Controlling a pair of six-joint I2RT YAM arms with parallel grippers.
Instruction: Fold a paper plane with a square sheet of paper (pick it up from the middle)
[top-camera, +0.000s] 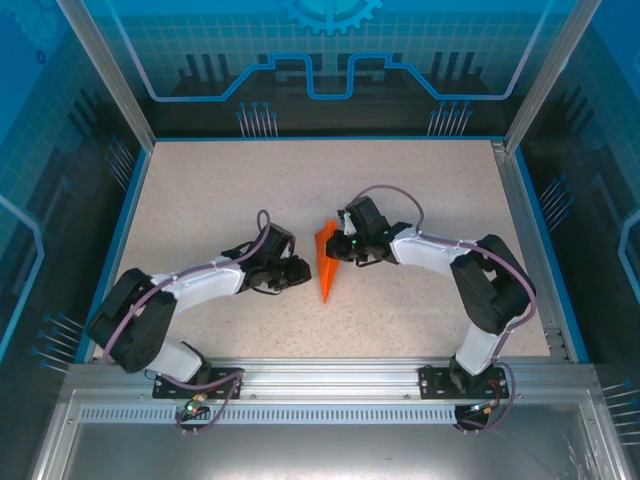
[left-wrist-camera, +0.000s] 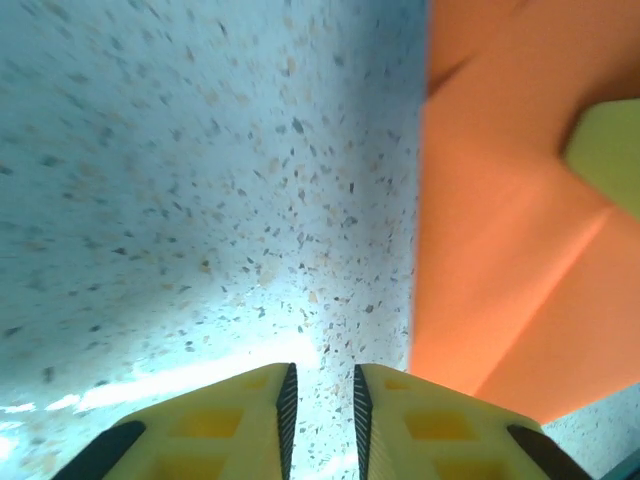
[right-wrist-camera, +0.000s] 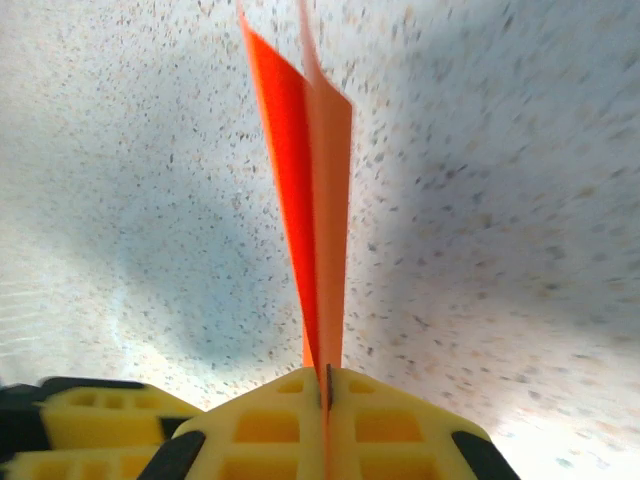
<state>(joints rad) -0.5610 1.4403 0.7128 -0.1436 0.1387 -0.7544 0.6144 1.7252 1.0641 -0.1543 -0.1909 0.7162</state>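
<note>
My right gripper lifts the plane (top-camera: 325, 265) next, turns it, then lowers and releases it on the middle of the speckled tabletop, since that spot lies below the gripper.
The orange paper is folded into a narrow dart, the paper plane (top-camera: 325, 265), near the table's middle with its sharp tip pointing toward the arms. My right gripper (top-camera: 341, 248) is shut on the plane's wide far end. In the right wrist view the folded layers (right-wrist-camera: 318, 200) rise edge-on from the closed right gripper (right-wrist-camera: 327, 372). My left gripper (top-camera: 304, 272) sits low just left of the plane. Its jaws (left-wrist-camera: 320, 375) stand slightly open over bare table, holding nothing. The orange paper (left-wrist-camera: 500, 250) lies right of them, with a yellow finger (left-wrist-camera: 612, 150) of the right gripper on it.
The speckled tabletop (top-camera: 220, 190) is bounded by a blue rim and metal frame posts (top-camera: 105, 70). Both arms reach in low from the near edge, their elbows near the left and right sides. A yellow fingertip (right-wrist-camera: 95, 420) of the left gripper shows low on the left in the right wrist view.
</note>
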